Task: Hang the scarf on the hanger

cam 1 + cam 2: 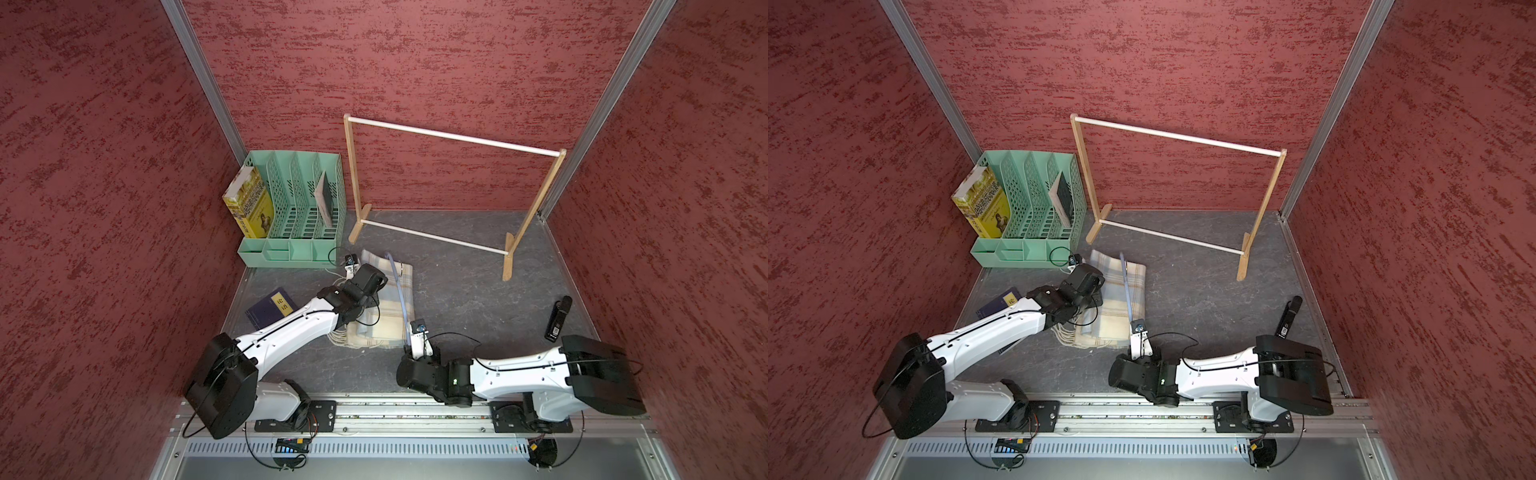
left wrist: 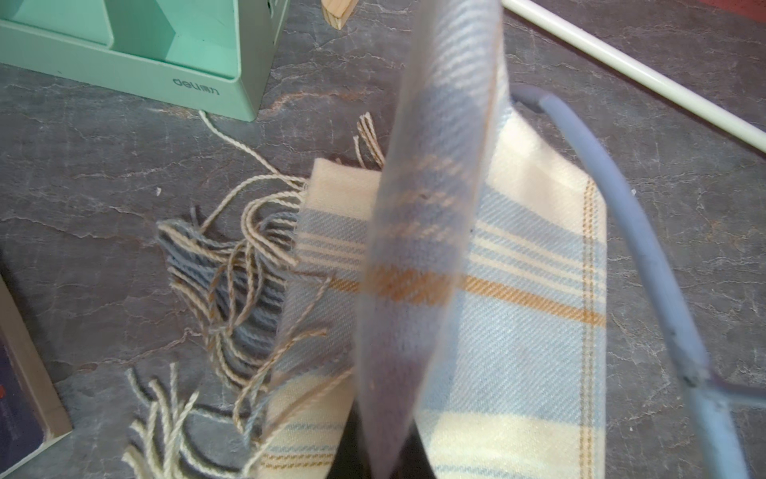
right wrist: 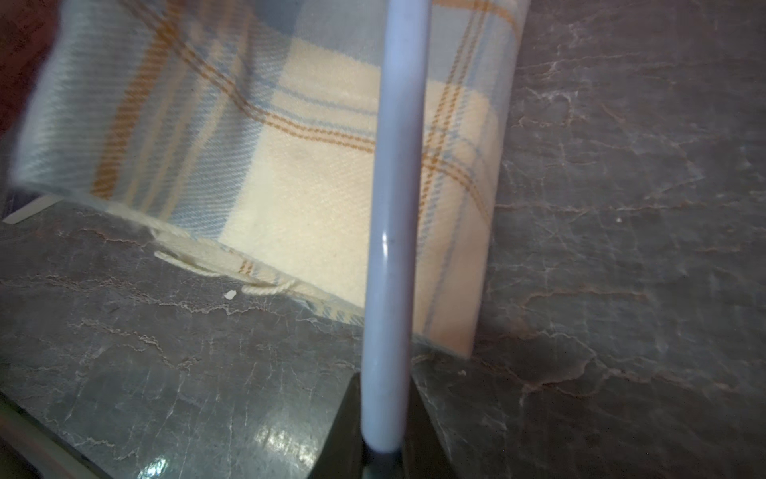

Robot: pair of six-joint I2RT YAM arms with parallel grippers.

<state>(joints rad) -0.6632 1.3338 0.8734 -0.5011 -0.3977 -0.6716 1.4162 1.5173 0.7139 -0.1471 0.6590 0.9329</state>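
Note:
The robot's left gripper will next go down toward the fringed edge of the scarf [image 2: 292, 267] and let go of the raised fold there, as that fold is still above the cloth under it.
The cream and light-blue plaid scarf [image 1: 384, 316] lies folded on the dark table, its fringe [image 2: 232, 282] spread toward my left arm. My left gripper [image 1: 372, 286] is over the scarf's left side, shut on a raised fold of the cloth [image 2: 418, 249] that stands up from its jaws [image 2: 383, 456]. The thin light-blue hanger [image 1: 398, 291] slants above the scarf. Its near end sits in my right gripper [image 1: 412, 349], which is shut on the bar [image 3: 393, 207]. The hanger's curved arm [image 2: 646, 257] shows beside the lifted fold. Its hook is hard to make out.
A wooden rack with a white rod [image 1: 453, 137] stands at the back, its foot [image 1: 508, 257] to the right of the scarf. A green file organiser [image 1: 291, 232] with books is at back left. A dark blue book [image 1: 270, 309] lies under my left arm. A black device [image 1: 557, 318] lies right.

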